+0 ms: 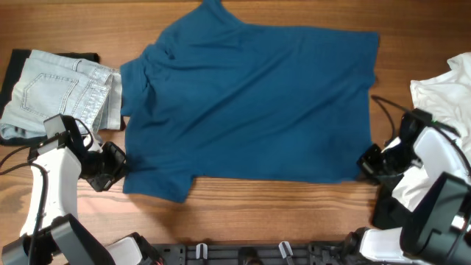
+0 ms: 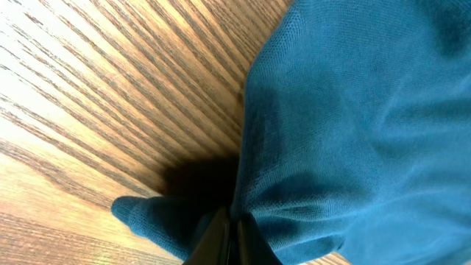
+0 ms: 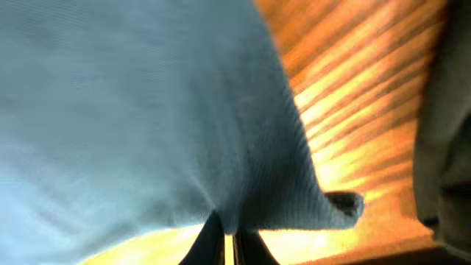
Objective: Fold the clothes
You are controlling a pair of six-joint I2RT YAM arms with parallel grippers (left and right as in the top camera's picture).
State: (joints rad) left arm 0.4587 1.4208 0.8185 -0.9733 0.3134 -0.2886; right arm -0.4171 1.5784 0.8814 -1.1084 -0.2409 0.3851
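The shirt lies unfolded, so my left gripper should lift its near corner and carry it outward over the shirt's part [image 1: 140,85] beside the jeans, to let go of it there.
The deep-blue shirt [image 1: 250,103] lies spread flat across the middle of the wooden table, collar end at the left. My left gripper [image 1: 116,168] is shut on the shirt's near-left corner; in the left wrist view the blue shirt [image 2: 353,125] bunches up where it meets the closed left gripper [image 2: 229,235]. My right gripper [image 1: 366,163] is shut on the near-right corner; in the right wrist view the blue shirt [image 3: 147,110] is pinched at its hem by the closed right gripper [image 3: 229,246], with a small corner flap sticking out to the right.
Folded light-blue jeans [image 1: 55,92] lie on a dark garment [image 1: 11,73] at the left. A crumpled white garment [image 1: 445,92] lies at the right edge, close to the right arm. Bare wooden table [image 1: 280,210] runs along the front.
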